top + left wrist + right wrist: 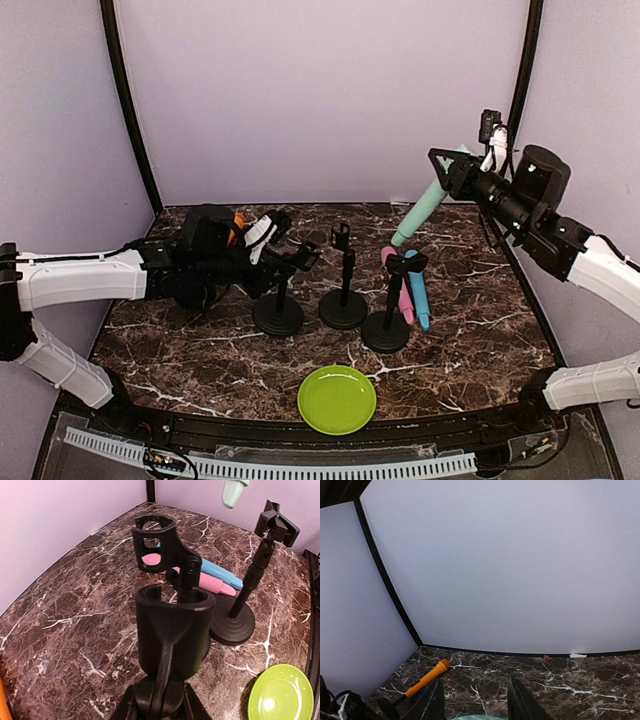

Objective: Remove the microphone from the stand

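Note:
The open tabletop behind the middle stand is outward of my left gripper, so I need to move its stand there, to the right in the top view, and let go of it.
My right gripper is shut on a mint-green microphone and holds it tilted in the air, above and behind the right stand. In the right wrist view only the microphone's top shows between the fingers. All three stand clips are empty. My left gripper is shut on the neck of the left stand. That stand's clip fills the left wrist view, with the fingers on both sides of its joint.
The middle stand is between the other two. Pink and blue microphones lie behind the right stand. An orange microphone lies at the back left. A green plate sits at the front.

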Controlling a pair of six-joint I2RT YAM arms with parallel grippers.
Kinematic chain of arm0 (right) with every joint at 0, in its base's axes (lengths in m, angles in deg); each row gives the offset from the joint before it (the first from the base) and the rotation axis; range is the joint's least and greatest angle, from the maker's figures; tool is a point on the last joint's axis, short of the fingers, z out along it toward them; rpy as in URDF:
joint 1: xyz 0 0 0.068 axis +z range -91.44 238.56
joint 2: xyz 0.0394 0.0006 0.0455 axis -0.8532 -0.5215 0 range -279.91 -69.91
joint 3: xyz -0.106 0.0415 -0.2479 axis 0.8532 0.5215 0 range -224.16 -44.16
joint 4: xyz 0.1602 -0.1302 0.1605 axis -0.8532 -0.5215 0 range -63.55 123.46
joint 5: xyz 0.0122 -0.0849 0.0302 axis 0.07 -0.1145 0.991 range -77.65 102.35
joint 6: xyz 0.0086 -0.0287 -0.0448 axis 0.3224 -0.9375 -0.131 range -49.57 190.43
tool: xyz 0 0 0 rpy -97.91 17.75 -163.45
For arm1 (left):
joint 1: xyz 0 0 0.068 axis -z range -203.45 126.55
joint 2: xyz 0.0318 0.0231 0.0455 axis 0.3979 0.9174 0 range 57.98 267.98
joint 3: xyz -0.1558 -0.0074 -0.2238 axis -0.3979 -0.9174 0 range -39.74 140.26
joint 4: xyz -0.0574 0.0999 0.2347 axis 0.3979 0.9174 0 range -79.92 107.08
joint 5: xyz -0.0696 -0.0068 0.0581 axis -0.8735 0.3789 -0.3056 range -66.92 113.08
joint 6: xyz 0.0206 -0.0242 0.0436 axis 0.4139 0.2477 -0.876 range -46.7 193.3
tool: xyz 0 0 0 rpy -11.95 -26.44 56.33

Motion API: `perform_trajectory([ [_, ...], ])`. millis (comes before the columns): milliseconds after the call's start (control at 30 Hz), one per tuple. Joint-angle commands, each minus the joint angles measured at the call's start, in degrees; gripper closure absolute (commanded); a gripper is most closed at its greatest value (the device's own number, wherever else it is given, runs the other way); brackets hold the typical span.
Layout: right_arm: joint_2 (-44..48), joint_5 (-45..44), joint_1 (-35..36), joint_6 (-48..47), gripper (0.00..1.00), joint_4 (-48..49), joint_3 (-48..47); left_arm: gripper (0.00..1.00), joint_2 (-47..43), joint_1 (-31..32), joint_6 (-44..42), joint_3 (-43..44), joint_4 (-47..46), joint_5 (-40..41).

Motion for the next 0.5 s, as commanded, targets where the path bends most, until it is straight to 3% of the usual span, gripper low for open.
perform_trajectory([
  [0, -0.91, -3.57, -6.37, -2.1, 1.0, -10.96, -3.24, 1.0, -3.09, -0.51, 0.39, 1.98, -3.9, 6.06],
  [233, -1.52, -3.65, -14.47, -3.86, 1.0, -22.18, -4.2, 1.0, 0.67, -0.53, 0.93, 4.32, -6.89, 14.02],
  [467, -6.6, 2.14, -19.35, -2.56, 1.0, -29.69, -2.74, 1.0, 7.72, -1.2, 2.39, 6.56, -17.91, 16.71],
])
